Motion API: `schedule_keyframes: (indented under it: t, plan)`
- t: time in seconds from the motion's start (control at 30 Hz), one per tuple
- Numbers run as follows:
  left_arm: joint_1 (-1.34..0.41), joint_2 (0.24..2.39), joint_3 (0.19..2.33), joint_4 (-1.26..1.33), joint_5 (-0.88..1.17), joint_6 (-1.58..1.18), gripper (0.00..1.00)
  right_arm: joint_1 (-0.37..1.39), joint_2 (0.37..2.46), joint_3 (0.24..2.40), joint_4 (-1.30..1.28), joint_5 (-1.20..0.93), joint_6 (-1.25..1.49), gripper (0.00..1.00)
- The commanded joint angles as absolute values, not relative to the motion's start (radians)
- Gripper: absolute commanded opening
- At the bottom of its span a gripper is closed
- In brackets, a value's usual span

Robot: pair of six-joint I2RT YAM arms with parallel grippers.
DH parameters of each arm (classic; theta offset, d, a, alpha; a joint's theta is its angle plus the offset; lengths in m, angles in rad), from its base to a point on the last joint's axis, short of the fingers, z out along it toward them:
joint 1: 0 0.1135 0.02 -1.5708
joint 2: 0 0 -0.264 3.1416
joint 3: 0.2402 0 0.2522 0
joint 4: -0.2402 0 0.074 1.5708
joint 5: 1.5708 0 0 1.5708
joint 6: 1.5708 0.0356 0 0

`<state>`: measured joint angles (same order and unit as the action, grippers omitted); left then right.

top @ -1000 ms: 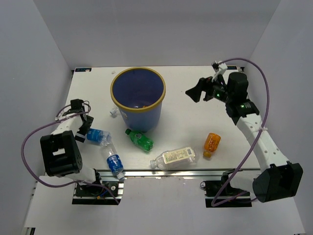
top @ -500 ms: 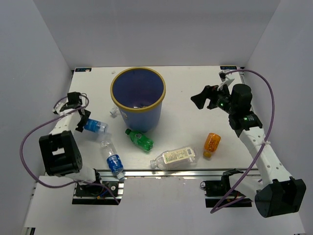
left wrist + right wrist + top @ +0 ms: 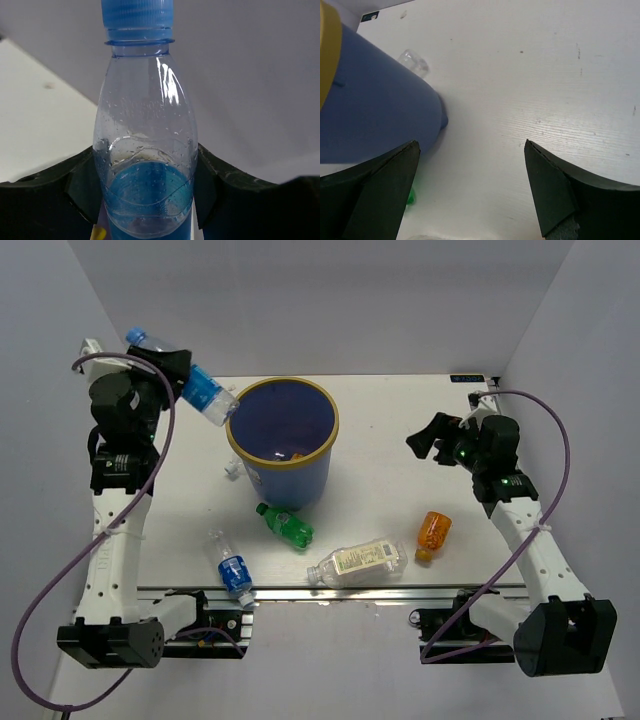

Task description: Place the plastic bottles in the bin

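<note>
Because the bin's opening (image 3: 283,420) lies to its right in the top view, I will move my left gripper that way past the bin's rim and release the clear bottle.
My left gripper (image 3: 178,368) is raised beside the bin's left rim and shut on a clear bottle with a blue label (image 3: 205,392), which tilts with its blue cap (image 3: 136,337) up and away from the bin. In the left wrist view that bottle (image 3: 145,150) fills the gap between my fingers (image 3: 80,185). The blue bin (image 3: 295,485) has a yellow-tan rim. On the table lie a green bottle (image 3: 285,525), a second blue-labelled bottle (image 3: 232,568), a larger clear bottle (image 3: 355,562) and an orange bottle (image 3: 433,532). My right gripper (image 3: 425,440) hangs open, holding nothing.
Something orange (image 3: 290,453) lies inside the bin. A small clear object (image 3: 232,468) sits against the bin's left foot, also visible in the right wrist view (image 3: 414,61). The bin wall (image 3: 370,100) fills the left of that view. Grey walls enclose the table.
My left gripper closed on the blue-labelled bottle at the table's left and lifted it up to the bin's left rim. The right arm drew back a little to the right.
</note>
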<state>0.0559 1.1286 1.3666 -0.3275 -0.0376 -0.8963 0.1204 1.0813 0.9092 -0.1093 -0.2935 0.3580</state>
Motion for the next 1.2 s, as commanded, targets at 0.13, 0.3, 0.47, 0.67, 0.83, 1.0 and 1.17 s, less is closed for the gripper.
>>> schedule_keyframes:
  t: [0.13, 0.3, 0.47, 0.67, 0.83, 1.0, 1.17]
  plan:
    - [-0.244, 1.218, 1.428, -0.216, -0.047, -0.740, 0.38, 0.086, 1.029, 0.842, -0.136, -0.184, 0.462, 0.89]
    - [-0.351, 1.305, 1.442, -0.247, -0.113, -0.692, 0.45, 0.081, 0.982, 0.795, -0.141, -0.040, 0.466, 0.89]
    - [-0.353, 1.275, 1.408, -0.244, -0.149, -0.696, 0.92, 0.080, 0.937, 0.773, -0.135, 0.032, 0.466, 0.89]
    - [-0.353, 1.210, 1.381, -0.239, -0.147, -0.690, 0.98, 0.077, 0.916, 0.756, -0.121, 0.057, 0.472, 0.89]
    - [-0.354, 1.172, 1.348, -0.293, -0.182, -0.696, 0.98, 0.077, 0.922, 0.752, -0.132, 0.052, 0.483, 0.89]
    - [-0.353, 1.094, 1.301, -0.402, -0.337, -0.693, 0.98, 0.074, 0.951, 0.756, -0.215, 0.080, 0.495, 0.89]
    - [-0.353, 0.974, 1.143, -0.428, -0.434, -0.753, 0.98, 0.072, 0.980, 0.727, -0.316, 0.101, 0.527, 0.89]
